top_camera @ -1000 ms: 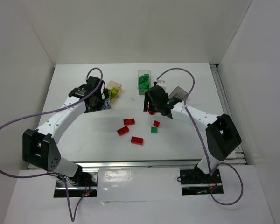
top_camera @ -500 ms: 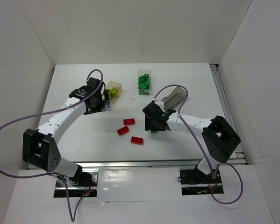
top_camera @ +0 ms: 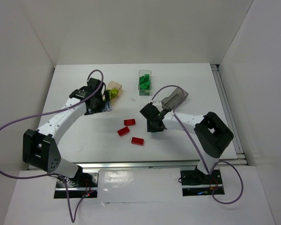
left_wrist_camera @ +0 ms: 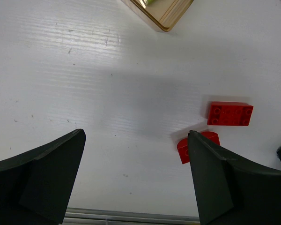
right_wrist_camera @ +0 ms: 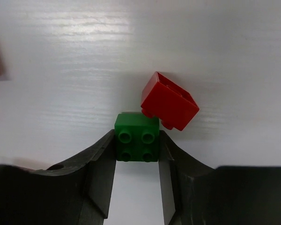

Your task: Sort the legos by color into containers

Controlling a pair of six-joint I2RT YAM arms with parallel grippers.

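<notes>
Green legos already lie in the clear container (top_camera: 144, 83), so next my right gripper should lift the dark green lego and carry it outward over the container to release it.
My right gripper (right_wrist_camera: 136, 140) is shut on a dark green lego (right_wrist_camera: 136, 137) that rests on the white table, with both fingers against its sides. A tilted red lego (right_wrist_camera: 170, 101) leans on the green one's far corner. From above, the right gripper (top_camera: 153, 123) hides both. Three red legos (top_camera: 129, 122) (top_camera: 123, 131) (top_camera: 137, 141) lie to its left. My left gripper (top_camera: 97, 104) stands open beside the orange-tan container (top_camera: 116, 86); its jaws (left_wrist_camera: 136, 136) hold nothing. Two red legos (left_wrist_camera: 230, 113) (left_wrist_camera: 199, 145) lie near its right finger.
The orange-tan container holds yellow-green legos (top_camera: 113, 93). A clear container (top_camera: 145, 74) at the back holds green legos (top_camera: 144, 83). A smoky grey container (top_camera: 174, 99) sits just behind the right arm. White walls enclose the table; a metal rail (top_camera: 145, 164) runs along its near edge.
The right arm swung down and toward the near edge from near the grey container to the table. Its jaws closed on the dark green lego. The left arm has stayed still.
</notes>
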